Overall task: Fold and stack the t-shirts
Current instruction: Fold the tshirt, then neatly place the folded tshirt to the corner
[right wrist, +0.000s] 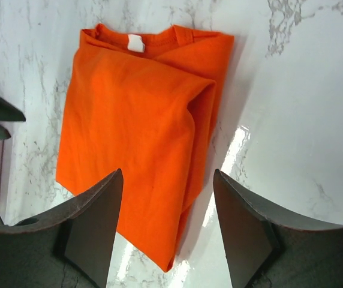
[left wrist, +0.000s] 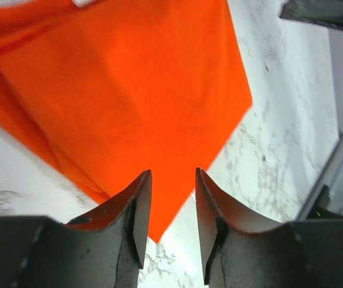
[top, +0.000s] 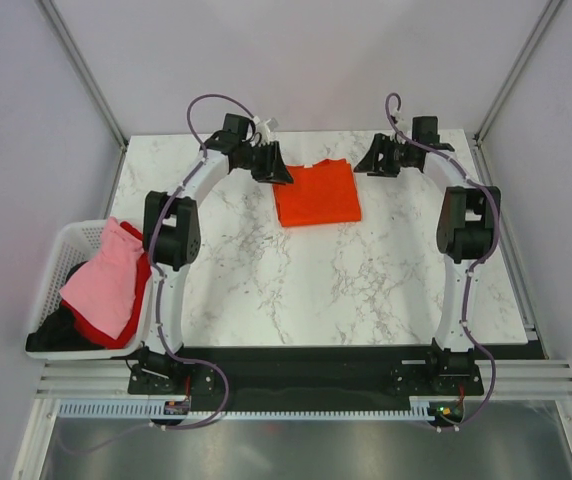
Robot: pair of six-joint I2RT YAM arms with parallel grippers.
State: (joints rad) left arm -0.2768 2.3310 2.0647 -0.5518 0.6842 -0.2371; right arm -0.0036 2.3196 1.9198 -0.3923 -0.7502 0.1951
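I need to bring my right gripper down and sideways onto the orange t-shirt's side edge (top: 357,194) (right wrist: 187,171), because that edge is below it and to its left in the top view.
A bright orange t-shirt (top: 316,192) lies folded into a rectangle at the far middle of the marble table. It fills the left wrist view (left wrist: 129,90) and shows in the right wrist view (right wrist: 141,120), with its white neck label (right wrist: 135,43) at the far edge. My left gripper (top: 278,175) hovers at the shirt's left corner, open and empty (left wrist: 172,172). My right gripper (top: 371,165) hovers just right of the shirt, wide open and empty (right wrist: 168,172). A pink shirt (top: 111,280), a red one (top: 116,335) and a black one (top: 56,335) lie crumpled at the left.
The white lattice basket (top: 66,240) holding the crumpled shirts stands at the table's left edge. The marble table (top: 346,290) ends at a black strip by the arm bases. Enclosure walls and metal posts close in the back and sides.
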